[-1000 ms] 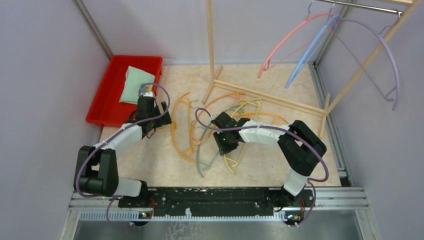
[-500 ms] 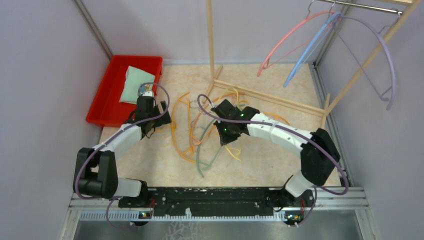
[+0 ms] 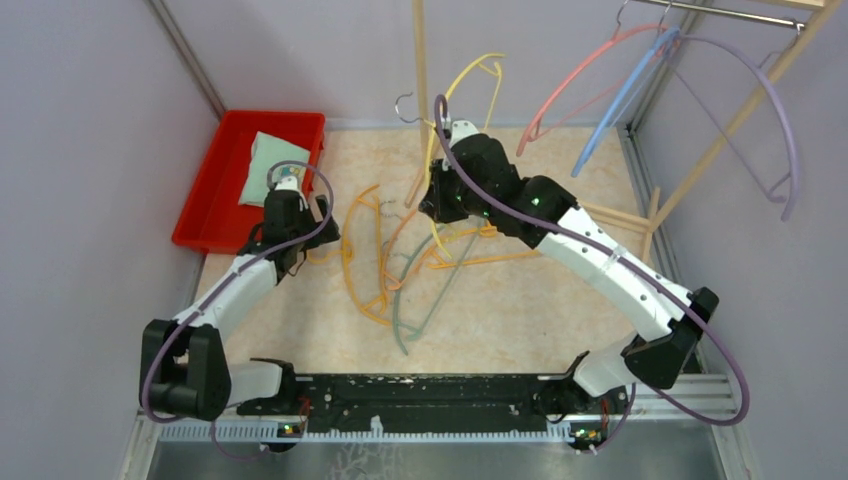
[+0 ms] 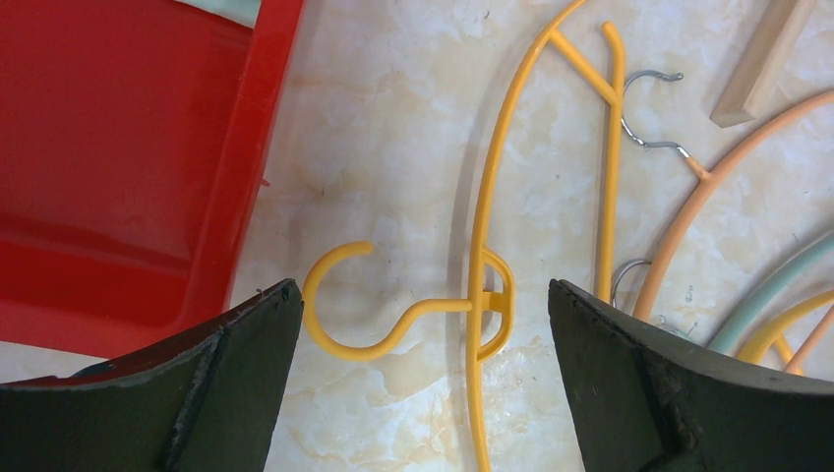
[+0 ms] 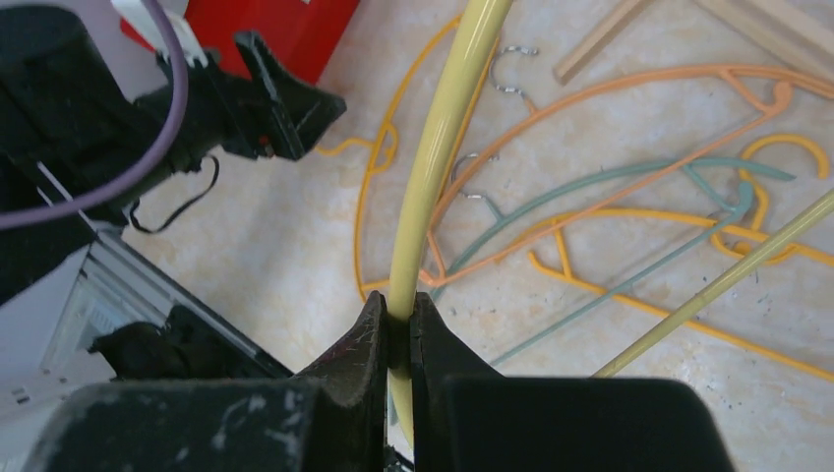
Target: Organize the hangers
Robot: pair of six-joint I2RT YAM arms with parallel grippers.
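Note:
My right gripper needs to rise outward, then shift to the right in the top view toward the metal bar to release the pale yellow hanger, since others hang there.
My right gripper point(image 3: 443, 125) is shut on a pale yellow hanger point(image 3: 472, 72) and holds it high above the table, near the upright rack pole. In the right wrist view the jaws point(image 5: 397, 320) pinch its thick arm point(image 5: 443, 128). My left gripper point(image 3: 297, 232) is open and low over the table. Its fingers straddle the hook of a yellow-orange hanger point(image 4: 478, 295). Several orange, green and yellow hangers point(image 3: 400, 270) lie tangled mid-table. A pink hanger point(image 3: 575, 75), a blue hanger point(image 3: 620, 95) and a lavender hanger point(image 3: 770, 100) hang on the rail.
A red bin point(image 3: 205, 205) holding a pale green cloth point(image 3: 268, 165) stands at the back left, close to my left gripper. The wooden rack's upright pole point(image 3: 420, 70) and floor bar point(image 3: 540, 195) stand behind the pile. A metal rail point(image 3: 730, 12) runs across the top right.
My right arm has lifted the pale yellow hanger off the pile and carried it up and toward the back. My left gripper has risen slightly.

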